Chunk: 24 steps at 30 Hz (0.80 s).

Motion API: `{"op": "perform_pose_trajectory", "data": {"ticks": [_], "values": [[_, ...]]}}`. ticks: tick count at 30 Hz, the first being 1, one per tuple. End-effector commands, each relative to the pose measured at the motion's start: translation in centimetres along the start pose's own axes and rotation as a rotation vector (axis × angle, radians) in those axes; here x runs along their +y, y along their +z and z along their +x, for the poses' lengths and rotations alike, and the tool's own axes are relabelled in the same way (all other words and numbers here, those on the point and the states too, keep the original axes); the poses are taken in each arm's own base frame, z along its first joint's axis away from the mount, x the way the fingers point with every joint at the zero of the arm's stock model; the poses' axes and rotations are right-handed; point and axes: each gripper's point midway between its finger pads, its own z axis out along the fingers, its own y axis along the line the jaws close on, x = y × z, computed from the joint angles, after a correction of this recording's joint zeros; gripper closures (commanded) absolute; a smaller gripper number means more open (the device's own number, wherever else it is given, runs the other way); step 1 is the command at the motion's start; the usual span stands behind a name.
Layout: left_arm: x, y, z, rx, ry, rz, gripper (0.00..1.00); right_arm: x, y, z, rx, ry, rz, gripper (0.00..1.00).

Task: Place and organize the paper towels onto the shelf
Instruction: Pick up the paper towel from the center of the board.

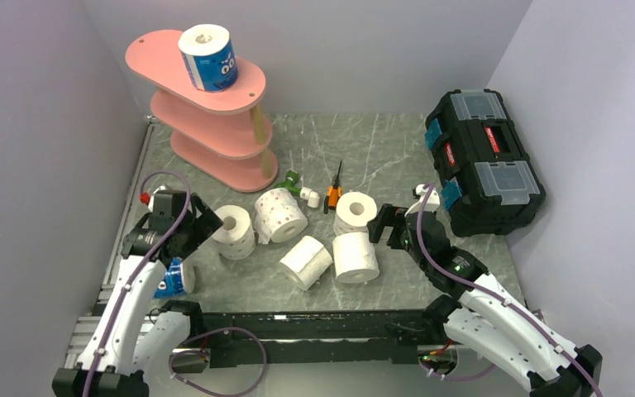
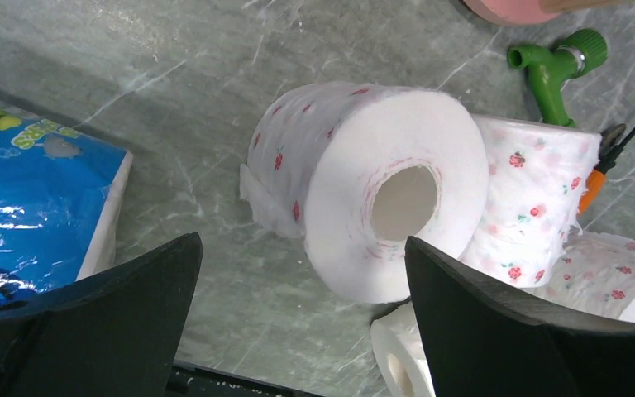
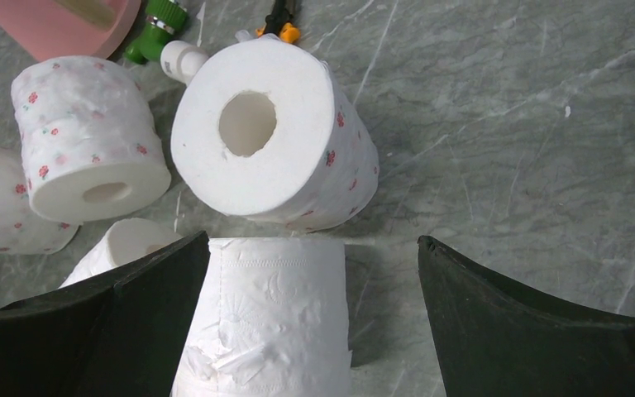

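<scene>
The roll's open core faces up, so my left gripper will come down next onto the pink-dotted roll's side (image 1: 222, 229) (image 2: 340, 212), with one finger in the roll's core and the other outside.
The pink shelf (image 1: 215, 124) stands at the back left, with one blue-wrapped paper towel roll (image 1: 207, 56) upright on its top board. Several paper towels lie on the table. My left gripper (image 1: 202, 225) is open; a pink-dotted roll (image 2: 372, 190) lies just ahead of its fingers, and nothing is between them. A blue-wrapped roll (image 2: 33, 215) lies to its left. My right gripper (image 1: 384, 231) is open above a plain white roll (image 3: 269, 322), not touching it. Another dotted roll (image 3: 273, 136) leans just beyond.
A black toolbox (image 1: 484, 161) sits at the right edge of the table. A green-and-white tool (image 1: 298, 186) and an orange-handled one lie between the shelf and the rolls. Grey walls close in the left, back and right sides.
</scene>
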Motion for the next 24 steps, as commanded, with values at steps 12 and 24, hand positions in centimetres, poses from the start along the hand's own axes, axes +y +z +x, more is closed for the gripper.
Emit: {"op": "perform_pose_trajectory", "data": {"ticks": [12,24], "values": [[-0.9,1.0,0.7,0.031,-0.053,0.054,0.03,0.1,0.4,-0.4,-0.019,0.010,0.006,0.01],[-0.7,1.8,0.6,0.023,-0.061,0.033,0.08,0.0,0.6,-0.3,-0.014,0.007,0.014,0.01]]}}
